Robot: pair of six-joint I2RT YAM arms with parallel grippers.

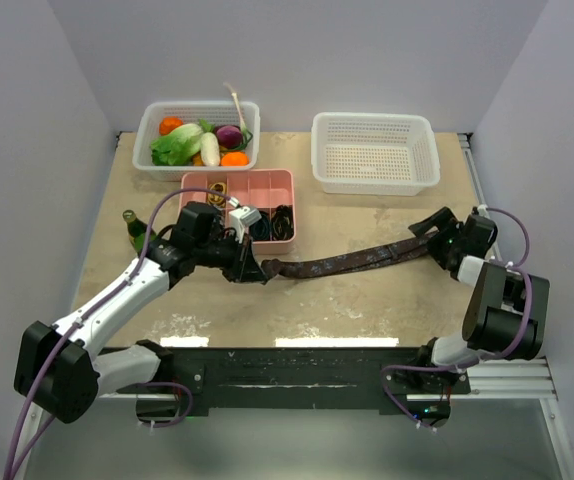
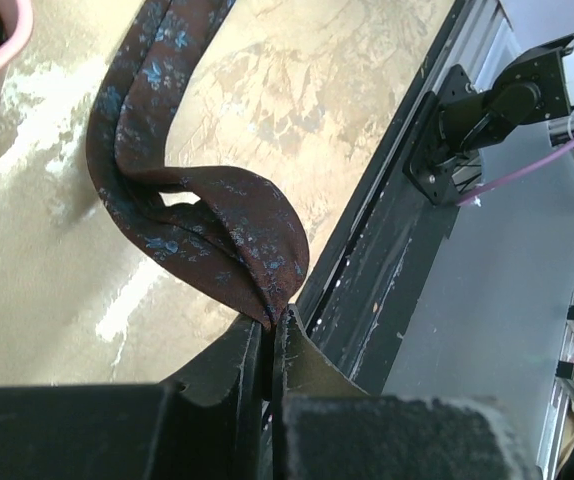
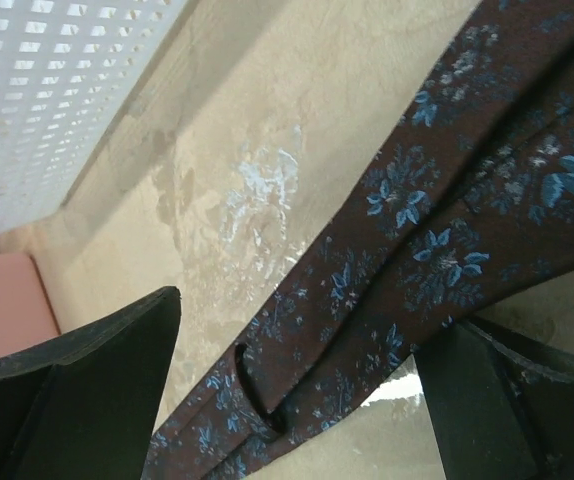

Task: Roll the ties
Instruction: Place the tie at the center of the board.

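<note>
I will next pull my left gripper back and to the left in the top view and let go of the tie's end over bare tabletop, because the tie bulges in a loop.
A long brownish-maroon tie [image 1: 347, 262] with small blue flowers lies across the middle of the table. My left gripper [image 1: 252, 266] is shut on its folded left end, and the cloth bulges in a loop just beyond the jaws [image 2: 272, 325]. In the left wrist view the tie [image 2: 217, 235] curves away up the table. My right gripper [image 1: 429, 240] stands open over the tie's right end. In the right wrist view the tie [image 3: 417, 250] runs diagonally between the spread fingers [image 3: 117, 370], raised off the table where it passes over the tip of the right-hand one. Small dark coils [image 1: 273, 224] lie in the pink tray.
The pink divided tray [image 1: 239, 178] stands just behind my left gripper. A white basket [image 1: 153, 125] of vegetables is at the back left, and an empty white basket [image 1: 375, 152] at the back right. A dark bottle-like object [image 1: 134, 226] lies at the left edge. The black front rail [image 2: 387, 240] runs close by.
</note>
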